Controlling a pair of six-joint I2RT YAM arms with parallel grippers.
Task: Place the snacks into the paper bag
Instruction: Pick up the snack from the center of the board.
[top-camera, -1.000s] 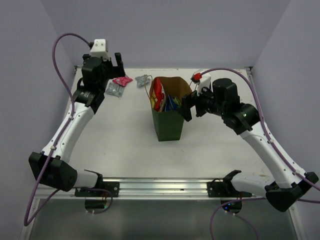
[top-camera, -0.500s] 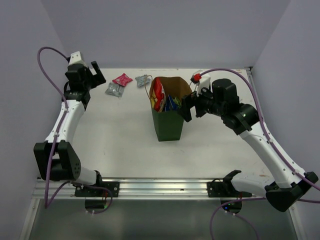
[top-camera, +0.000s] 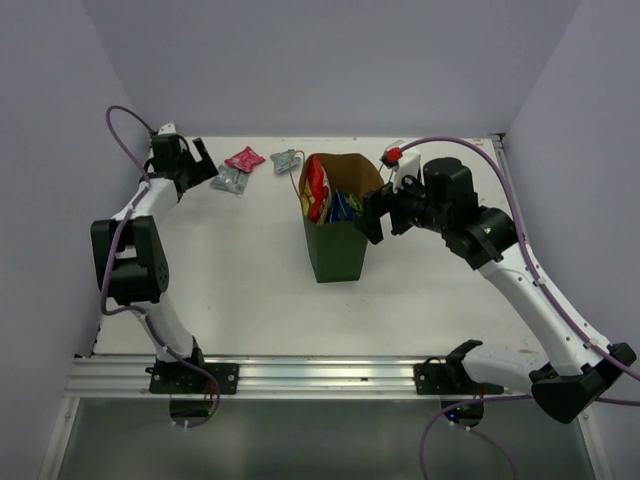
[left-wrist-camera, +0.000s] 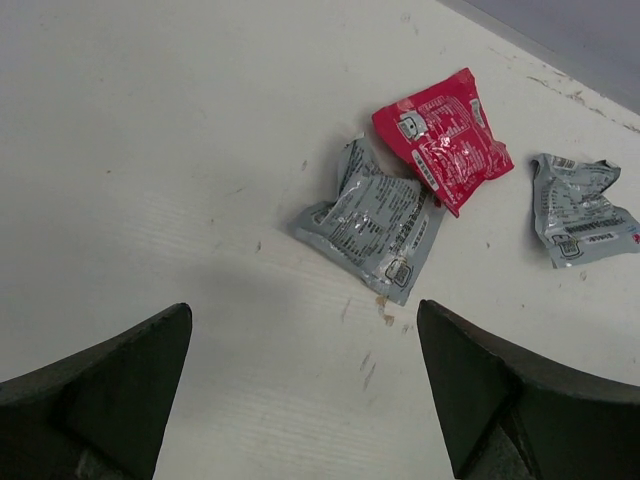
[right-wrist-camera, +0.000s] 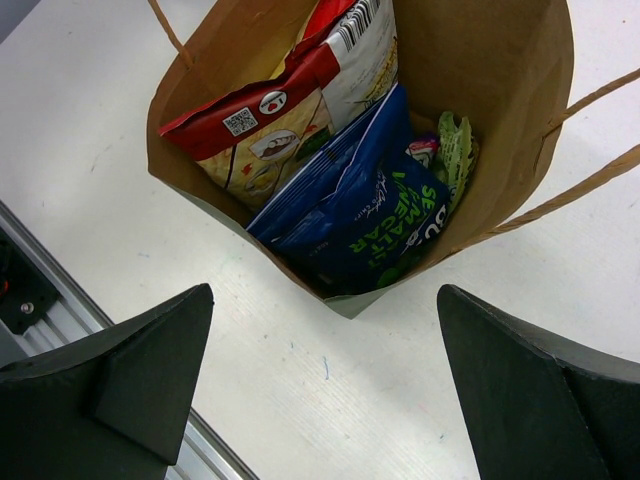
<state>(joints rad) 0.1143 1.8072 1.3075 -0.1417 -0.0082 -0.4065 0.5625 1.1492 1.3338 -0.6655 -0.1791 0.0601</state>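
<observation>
The silver-grey packet (top-camera: 229, 179) is below the left gripper and to its right in the top view, so the gripper will move down that way onto the silver-grey packet's end that is clear of the pink-red packet.
The dark green paper bag (top-camera: 337, 250) stands mid-table, open, and also shows in the right wrist view (right-wrist-camera: 500, 90). Inside it lie the white-red-yellow chip bag (right-wrist-camera: 290, 100), a blue packet (right-wrist-camera: 360, 215) and a green one (right-wrist-camera: 455, 145). Three packets lie on the table at the back left: a silver-grey one (left-wrist-camera: 375, 222), a pink-red one (left-wrist-camera: 442, 135) and a second grey one (left-wrist-camera: 580, 208). My left gripper (top-camera: 200, 165) is open and empty just left of the silver-grey packet (top-camera: 229, 179). My right gripper (top-camera: 372, 215) is open and empty beside the bag's right side.
The grey back wall and side walls enclose the white table (top-camera: 250, 290). A metal rail (top-camera: 330, 375) runs along the near edge. The left arm is folded back along the left wall.
My left gripper has swung from over the packets out to the far left and dropped low beside them. The right arm, bag and packets have not moved.
</observation>
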